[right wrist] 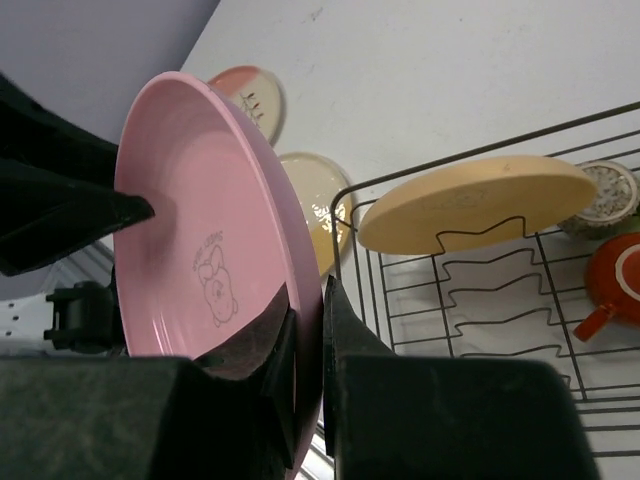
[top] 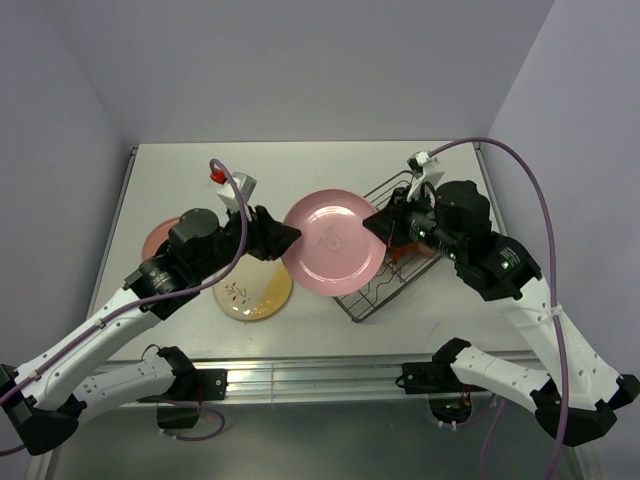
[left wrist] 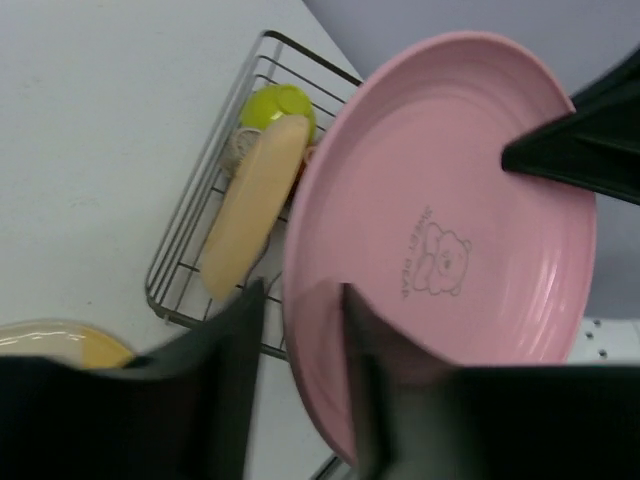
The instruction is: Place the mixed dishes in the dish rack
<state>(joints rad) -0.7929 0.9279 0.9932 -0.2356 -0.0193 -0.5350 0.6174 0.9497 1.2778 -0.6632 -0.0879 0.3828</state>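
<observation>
The left gripper needs to open wider next and move back and toward the dish rack, then close on the pink plate's rim (left wrist: 297,352), since a gap shows behind that rim.
A pink plate (top: 333,243) with a bear print is held roughly flat, face up, between both arms, left of the black wire dish rack (top: 385,290). My right gripper (right wrist: 310,330) is shut on the pink plate's (right wrist: 200,220) rim above the rack. My left gripper (left wrist: 300,320) straddles the opposite rim of the pink plate (left wrist: 450,200). One finger lies on the face, and a gap shows behind the rim. In the dish rack (right wrist: 500,330) stand a pale tan plate (right wrist: 480,200), a lime-green bowl (left wrist: 280,105), a red mug (right wrist: 615,280) and a small grey cup (right wrist: 600,195).
A cream-yellow plate (top: 255,292) lies on the table under my left arm. A pink-cream plate (top: 158,238) lies further left, partly hidden by that arm. The table's near edge runs just behind the arm bases, and walls close the back and sides.
</observation>
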